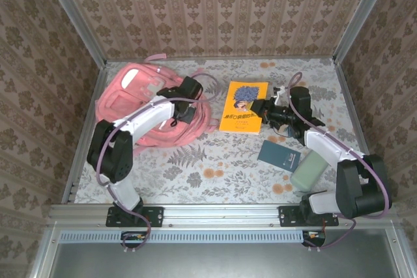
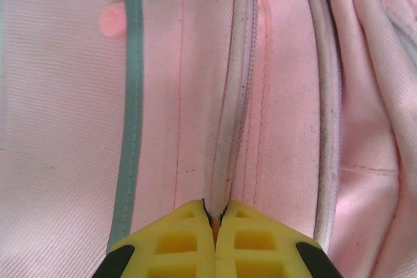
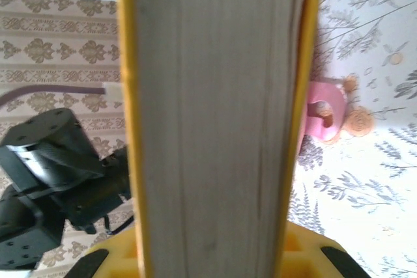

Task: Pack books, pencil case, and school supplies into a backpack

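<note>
I need to use my right gripper to slide the yellow book (image 1: 244, 107) across into the backpack's side beside my left gripper and let go of it there, because the book is still outside.
The pink backpack (image 1: 133, 105) lies at the back left of the table. My left gripper (image 1: 187, 97) is on its right side; in the left wrist view its yellow jaws (image 2: 215, 216) are shut on a pale grey zipper strip of the backpack (image 2: 65, 128). The yellow book (image 1: 244, 107) is held up above the table in the middle at the back, and my right gripper (image 1: 266, 110) is shut on its right edge. The right wrist view shows the book's page edge (image 3: 215, 96) clamped between the yellow fingers (image 3: 107, 262). The mint pencil case (image 1: 307, 171) and a flat dark teal notebook (image 1: 279, 154) lie at the front right.
A metal frame and patterned walls close in the table on three sides. Open flowered tabletop (image 1: 215, 167) lies between the backpack and the notebook. A pink strap (image 3: 322, 112) and the left arm (image 3: 45, 161) appear behind the book in the right wrist view.
</note>
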Robot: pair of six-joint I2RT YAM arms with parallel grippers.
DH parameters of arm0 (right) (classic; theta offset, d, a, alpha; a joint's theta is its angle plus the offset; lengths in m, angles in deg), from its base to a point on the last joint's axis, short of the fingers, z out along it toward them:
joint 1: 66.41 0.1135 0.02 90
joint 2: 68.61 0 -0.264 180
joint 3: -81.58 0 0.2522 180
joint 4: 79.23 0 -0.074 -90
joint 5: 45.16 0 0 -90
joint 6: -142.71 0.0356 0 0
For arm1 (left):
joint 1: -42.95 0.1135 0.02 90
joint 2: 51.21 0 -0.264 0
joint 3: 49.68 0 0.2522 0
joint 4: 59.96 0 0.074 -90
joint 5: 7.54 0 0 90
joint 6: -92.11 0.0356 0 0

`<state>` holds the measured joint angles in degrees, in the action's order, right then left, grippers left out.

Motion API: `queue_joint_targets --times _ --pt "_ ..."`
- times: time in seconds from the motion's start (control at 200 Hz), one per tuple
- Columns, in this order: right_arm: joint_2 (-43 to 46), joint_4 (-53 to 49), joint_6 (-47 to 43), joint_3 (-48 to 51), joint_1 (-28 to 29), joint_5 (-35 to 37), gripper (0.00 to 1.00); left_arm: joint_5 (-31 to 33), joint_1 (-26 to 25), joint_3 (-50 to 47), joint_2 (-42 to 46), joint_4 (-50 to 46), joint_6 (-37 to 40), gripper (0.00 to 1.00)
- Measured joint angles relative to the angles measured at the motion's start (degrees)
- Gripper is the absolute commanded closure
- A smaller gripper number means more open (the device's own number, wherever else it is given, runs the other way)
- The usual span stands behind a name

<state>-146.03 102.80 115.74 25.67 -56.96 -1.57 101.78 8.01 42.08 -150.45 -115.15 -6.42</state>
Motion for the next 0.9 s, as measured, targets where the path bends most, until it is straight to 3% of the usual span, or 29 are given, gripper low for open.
queue_joint_targets --times 0.25,0.46,0.625,0.9 --pt "-6.01 7.28 3.58 -0.68 6.14 2.32 1.0 -3.06 3.56 7.04 11.1 -3.37 -1.79 1.0" --pt "-16.17 11.23 6.67 -6.1 12.33 4.87 1.0 -10.58 5.86 8.98 16.57 -3.87 -4.37 1.0" --pt "-26.18 15.76 10.4 -13.77 16.68 7.8 1.0 -16.17 6.49 8.96 17.03 -4.57 -6.47 1.0" --pt "-43.25 13.99 13.77 -31.82 22.97 15.37 1.0 -19.85 6.62 7.63 17.35 -4.04 -9.66 1.0"
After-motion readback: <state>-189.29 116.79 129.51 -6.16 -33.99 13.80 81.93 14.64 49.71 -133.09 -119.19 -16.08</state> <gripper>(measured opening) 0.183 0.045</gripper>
